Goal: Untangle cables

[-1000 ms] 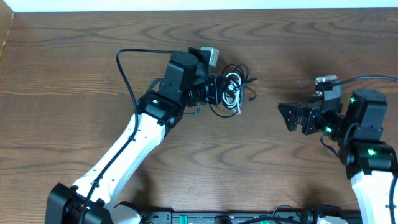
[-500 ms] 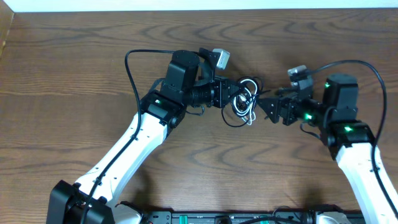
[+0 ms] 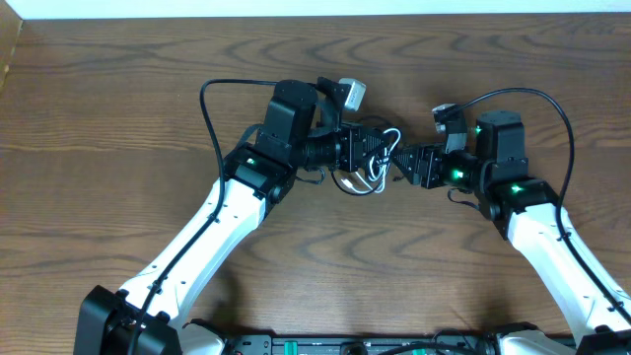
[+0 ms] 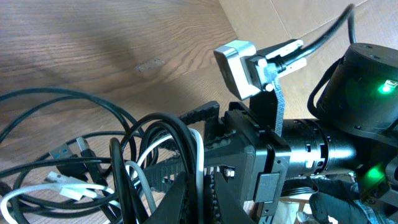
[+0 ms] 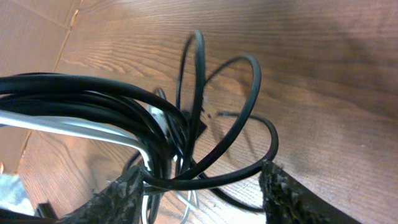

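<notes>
The right gripper is crowding the bundle (image 5: 81,99). My left gripper needs to move its pieces of cable to the left in the overhead view and down onto bare wood next, to release them there.
The cables (image 3: 379,170), black cords with one white, hang as a tangled bundle between the two arms at the table's middle. My left gripper (image 3: 377,153) is shut on the bundle. In the left wrist view its tips (image 4: 202,199) pinch a white strand and black strands, and more loops (image 4: 124,165) spill left onto the wood. My right gripper (image 3: 401,164) faces it from the right, against the bundle. In the right wrist view its jaws (image 5: 205,193) stand apart, with a black loop (image 5: 249,155) running from one finger to the other and the bundle (image 5: 81,99) above.
Thick black wires (image 3: 552,104) arc from the left arm (image 3: 212,108) and the right arm. The right arm's wrist camera (image 4: 239,59) sits close in front of the left gripper. A light strip (image 3: 315,8) runs along the table's far edge.
The right arm has swung left from the table's right side up to the bundle, and its jaws have narrowed. The left gripper has carried the bundle slightly right.
</notes>
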You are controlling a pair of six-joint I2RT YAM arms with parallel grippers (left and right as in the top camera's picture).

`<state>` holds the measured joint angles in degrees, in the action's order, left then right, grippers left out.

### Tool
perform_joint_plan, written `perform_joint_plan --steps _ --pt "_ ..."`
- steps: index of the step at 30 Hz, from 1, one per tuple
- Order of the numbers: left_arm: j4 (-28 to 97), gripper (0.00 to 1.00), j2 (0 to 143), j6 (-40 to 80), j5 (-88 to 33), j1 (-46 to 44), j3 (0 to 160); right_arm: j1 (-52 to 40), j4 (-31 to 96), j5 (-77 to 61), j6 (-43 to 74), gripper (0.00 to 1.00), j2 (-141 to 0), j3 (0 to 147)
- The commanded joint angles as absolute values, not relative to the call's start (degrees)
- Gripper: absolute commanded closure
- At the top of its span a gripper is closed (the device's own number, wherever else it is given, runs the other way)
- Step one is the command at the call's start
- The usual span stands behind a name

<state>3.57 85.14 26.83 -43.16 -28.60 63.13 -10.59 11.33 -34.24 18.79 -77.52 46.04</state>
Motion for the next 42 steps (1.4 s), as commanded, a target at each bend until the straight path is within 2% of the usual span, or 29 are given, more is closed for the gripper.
perform_joint_plan --steps 1,6,9,14,16,23,25,26,27,28,30,34,37,41,42 --pt "2.9 0.92 85.0 26.8 -43.9 -28.7 63.5 -10.9 10.4 -32.5 23.6 0.40 -78.0 47.0" --pt "2.9 0.92 85.0 26.9 -43.9 -28.7 63.5 -10.9 8.1 -33.6 28.6 0.36 -78.0 47.0" --pt "2.9 0.92 85.0 26.9 -43.9 -28.7 63.5 -11.3 7.1 -35.0 32.0 0.37 -78.0 47.0" --pt "2.9 0.92 85.0 26.7 -43.9 -28.7 63.5 -12.3 11.7 -35.0 44.6 0.36 -78.0 47.0" --pt "2.9 0.93 85.0 26.7 -43.9 -28.7 63.5 -12.3 12.9 -35.1 46.5 0.33 -78.0 47.0" --pt "2.9 0.92 85.0 26.7 -43.9 -28.7 63.5 -12.3 15.6 -33.7 51.5 0.34 -78.0 47.0" --pt "2.9 0.93 85.0 26.7 -43.9 -28.8 63.5 -12.3 14.4 -31.6 51.4 0.41 -78.0 47.0" --pt "2.9 0.93 85.0 26.7 -43.9 -28.8 63.5 -12.3 13.8 -30.8 51.4 0.51 -78.0 47.0" --pt "2.9 0.92 85.0 26.7 -43.9 -28.7 63.5 -12.3 13.4 -30.2 51.4 0.67 -78.0 47.0" --pt "2.9 0.93 85.0 26.7 -43.9 -28.7 63.5 -12.3 13.0 -29.8 51.4 0.79 -78.0 47.0" --pt "2.9 0.92 85.0 26.7 -43.9 -28.8 63.5 -12.3 12.3 -29.1 51.4 0.99 -78.0 47.0" --pt "3.0 0.93 85.0 26.7 -43.9 -28.7 63.4 -12.3 11.9 -28.6 49.6 0.99 -78.0 47.0" --pt "6.3 0.93 85.0 25.1 -39.6 -28.7 63.4 -12.3 12.2 -28.4 44.3 0.99 -78.0 47.0" --pt "16.5 0.93 85.0 22.5 -26.6 -28.7 63.4 -12.3 14.4 -22.8 36.4 0.99 -78.0 47.0" --pt "21.3 0.93 85.0 22.5 -18.5 -28.7 63.2 -12.3 15.4 -18.8 31.9 0.99 -78.0 47.0"
